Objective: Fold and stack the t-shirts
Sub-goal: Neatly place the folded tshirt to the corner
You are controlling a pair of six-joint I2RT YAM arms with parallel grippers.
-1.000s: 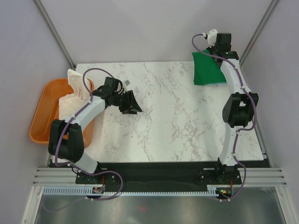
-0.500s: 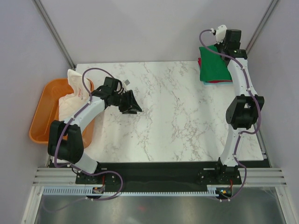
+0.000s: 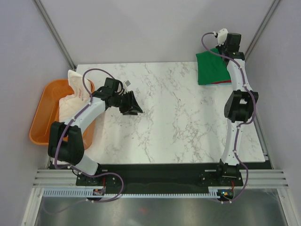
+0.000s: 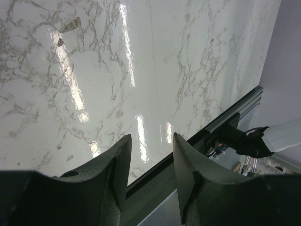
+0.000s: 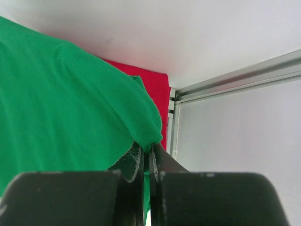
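Note:
The red shirt's bare corner [image 5: 157, 86] shows below my right gripper, past the green shirt's held edge. The right gripper lowers that edge toward the red shirt next and releases it.
A folded bright green t-shirt [image 3: 212, 68] lies at the table's far right corner, over a red t-shirt whose edge [image 3: 225, 83] shows beneath it. My right gripper [image 5: 150, 153] is shut on the green shirt's edge [image 5: 70, 103]; the red shirt [image 5: 150, 80] shows behind it. In the top view the right gripper [image 3: 227, 44] is over the far right corner. A white t-shirt with red print [image 3: 73, 96] lies in the orange tub. My left gripper [image 3: 133, 104] is open and empty above the table's left part; its fingers [image 4: 117, 169] frame bare marble.
The orange tub [image 3: 44, 108] stands off the table's left edge. Grey walls and metal frame posts [image 3: 261, 26] close in the back corners. The table's near edge rail [image 4: 225, 117] shows in the left wrist view.
My right gripper moved the green shirt slightly right over the red shirt in the far right corner, then shifted it slightly left. The left arm has not moved.

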